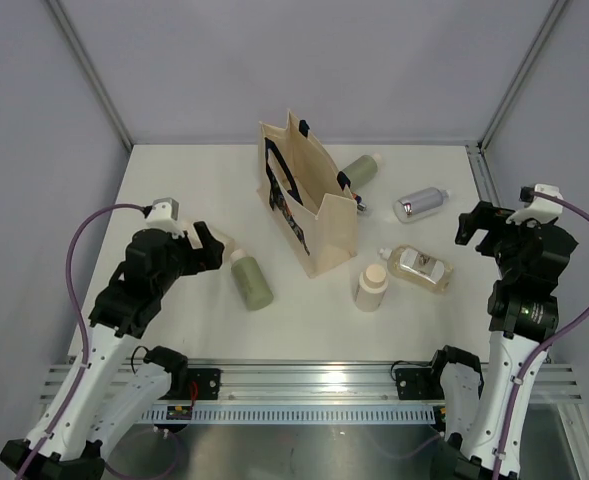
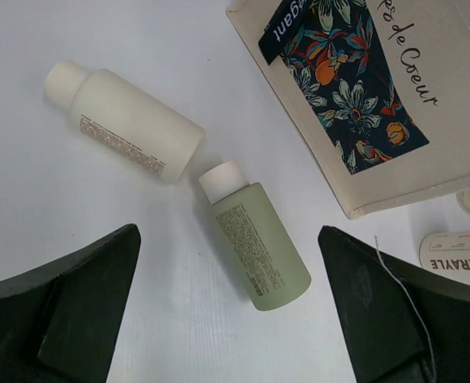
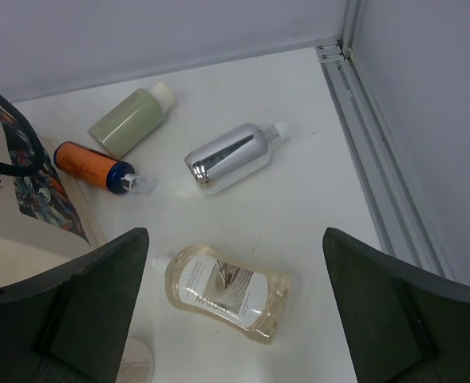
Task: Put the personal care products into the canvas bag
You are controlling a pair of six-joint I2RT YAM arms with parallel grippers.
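The cream bottle [image 2: 127, 128] lies slanted across my open fingers, so my left gripper should next move outward over it, turn in line with its length and lower around its body.
The canvas bag [image 1: 309, 205] stands upright mid-table, its print facing left. One sage-green bottle [image 1: 251, 280] lies left of it and shows below my open, empty left gripper [image 1: 206, 250] in the left wrist view [image 2: 254, 243]. A cream bottle [image 2: 127, 128] lies beside it. The second green bottle [image 1: 359, 172] lies behind the bag. The silver bottle [image 1: 421, 204], the amber bottle [image 1: 421, 268] and the short beige bottle [image 1: 371, 287] sit right of the bag. My right gripper [image 1: 484, 228] is open and empty above the amber bottle [image 3: 227, 291].
A small orange and blue bottle [image 3: 91, 165] lies against the bag's right side. A metal rail [image 3: 374, 152] runs along the table's right edge. Grey walls close the back and both sides. The bag's print side [image 2: 346, 88] fills the upper right of the left wrist view.
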